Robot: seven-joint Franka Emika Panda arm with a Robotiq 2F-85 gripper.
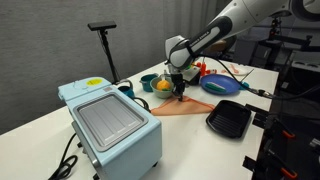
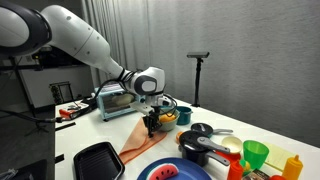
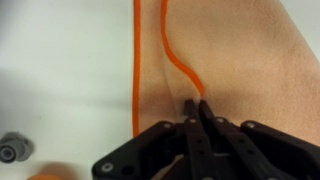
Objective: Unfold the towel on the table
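This layer of the towel is folded over, and my gripper holds the pinched hem. Next I need to pull the hem up, then toward the toaster oven over the bare table beside it, then let go of it.
A peach towel with an orange hem lies on the white table in both exterior views [image 1: 190, 106] [image 2: 138, 147]. In the wrist view the towel [image 3: 235, 50] fills the upper right, and a folded layer's hem curves down to the fingertips. My gripper [image 3: 196, 104] is low on the towel with its fingers pressed together, pinching that hemmed edge. In the exterior views the gripper [image 1: 180, 93] [image 2: 152, 126] points straight down onto the towel's far end.
A toaster oven [image 1: 110, 125] [image 2: 113, 101] stands beside the towel. A black tray [image 1: 232, 118] [image 2: 98, 160], a blue plate [image 1: 222, 85], a teal mug [image 1: 148, 82], a bowl with fruit [image 1: 163, 86], a pot [image 2: 200, 145] and a green cup [image 2: 256, 155] surround it.
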